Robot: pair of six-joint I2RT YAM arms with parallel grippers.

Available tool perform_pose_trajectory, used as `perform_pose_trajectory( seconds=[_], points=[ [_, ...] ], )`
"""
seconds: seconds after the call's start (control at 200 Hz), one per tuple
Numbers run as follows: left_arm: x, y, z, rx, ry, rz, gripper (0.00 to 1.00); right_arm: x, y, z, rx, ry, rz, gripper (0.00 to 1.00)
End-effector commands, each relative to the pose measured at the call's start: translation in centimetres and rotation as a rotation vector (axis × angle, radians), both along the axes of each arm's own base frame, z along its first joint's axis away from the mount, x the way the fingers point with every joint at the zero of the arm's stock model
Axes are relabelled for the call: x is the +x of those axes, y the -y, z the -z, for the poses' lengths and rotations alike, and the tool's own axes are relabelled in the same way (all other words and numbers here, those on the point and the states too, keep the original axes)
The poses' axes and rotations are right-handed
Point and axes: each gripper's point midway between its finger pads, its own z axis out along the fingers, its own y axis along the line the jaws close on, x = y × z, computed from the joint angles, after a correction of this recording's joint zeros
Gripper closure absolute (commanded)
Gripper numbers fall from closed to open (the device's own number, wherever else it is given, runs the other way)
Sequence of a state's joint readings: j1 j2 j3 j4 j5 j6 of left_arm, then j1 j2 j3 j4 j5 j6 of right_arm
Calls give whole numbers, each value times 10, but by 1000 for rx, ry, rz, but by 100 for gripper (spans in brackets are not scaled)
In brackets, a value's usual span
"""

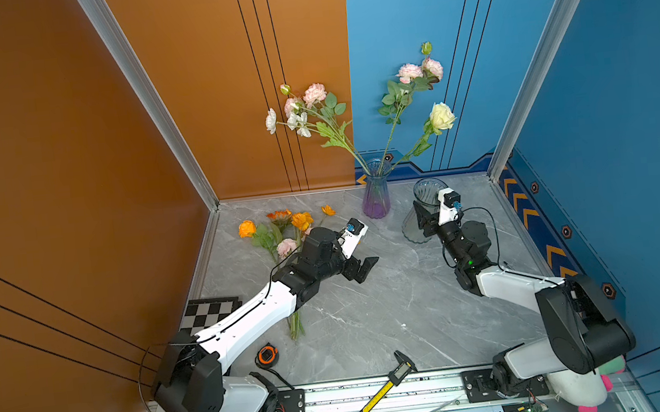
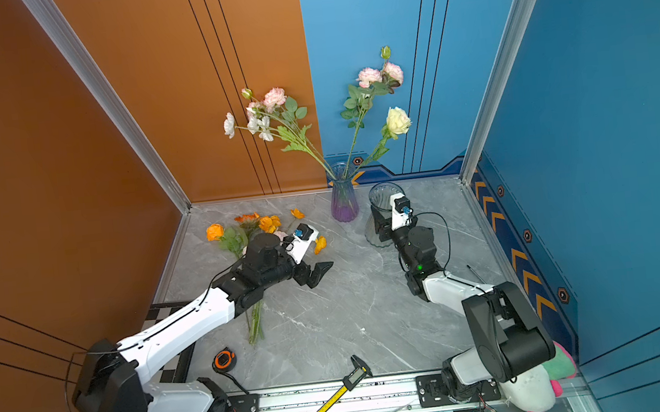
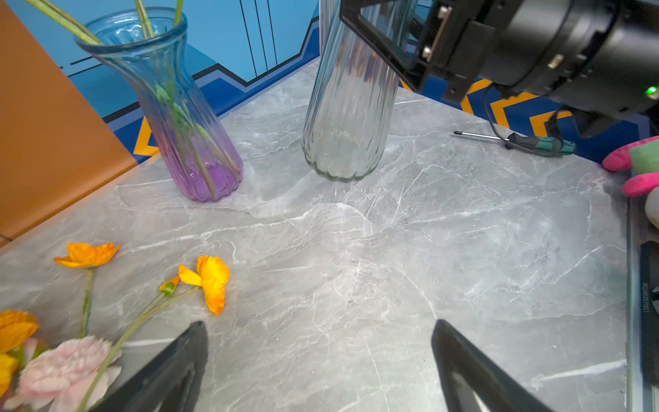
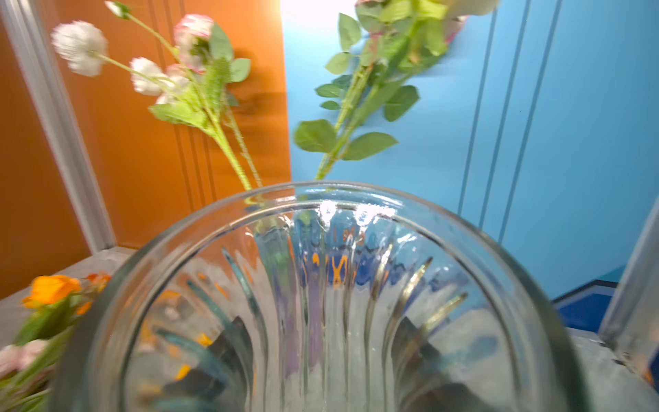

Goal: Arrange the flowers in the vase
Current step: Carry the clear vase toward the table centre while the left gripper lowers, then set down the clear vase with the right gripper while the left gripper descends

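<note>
My right gripper holds the clear ribbed vase (image 1: 427, 192), and next I will move it back to the bare tabletop beside the lying flowers' stems and let go.
A purple-tinted glass vase (image 1: 376, 198) (image 2: 343, 201) (image 3: 185, 117) stands at the back middle with pink, white and cream flowers (image 1: 394, 121) (image 4: 214, 107) in it. More flowers (image 1: 280, 229) (image 2: 247, 228) (image 3: 210, 281), orange and pink, lie on the table at the left, partly under my left arm. My left gripper (image 1: 362, 270) (image 2: 314, 273) (image 3: 320, 324) hangs open just right of them, holding nothing. A clear ribbed vase (image 1: 427, 192) (image 2: 381, 195) (image 3: 349, 117) (image 4: 321, 199) is held just off the table at the back right. My right gripper (image 1: 425, 215) (image 2: 382, 224) (image 4: 321, 339) is shut on its upper part.
A yellow caliper (image 1: 385, 389) lies on the front rail. An orange tape measure (image 1: 267, 355) and a checkerboard (image 1: 210, 311) sit at the front left. A screwdriver (image 3: 535, 142) and a plush toy (image 1: 585, 389) are on the right. Walls close the back and sides.
</note>
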State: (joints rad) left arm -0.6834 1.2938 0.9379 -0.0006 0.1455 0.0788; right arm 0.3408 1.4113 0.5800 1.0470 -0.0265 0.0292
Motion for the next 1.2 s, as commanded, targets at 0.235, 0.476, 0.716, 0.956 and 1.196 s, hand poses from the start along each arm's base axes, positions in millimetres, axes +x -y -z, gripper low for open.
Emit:
perform_pose_trajectory(
  seconds=[0.235,0.476,0.716,0.956,1.196],
  points=[
    [-66,-113,-1,-56,-126,-345,2,-70,-98,-27,63,55,-318,89],
    [-79,-163,41,-145,-520,-546,0,-104,-149,-2,56,51,-438,89],
    [-80,-150,42,-191,-586,-471,3,-123,-173,16,44,53,-487,88],
    [-85,-135,30,-235,-575,-371,2,-132,-181,37,29,34,-498,83],
    [-85,-128,25,-246,-580,-337,3,-140,-182,51,2,21,-511,61]
  ],
)
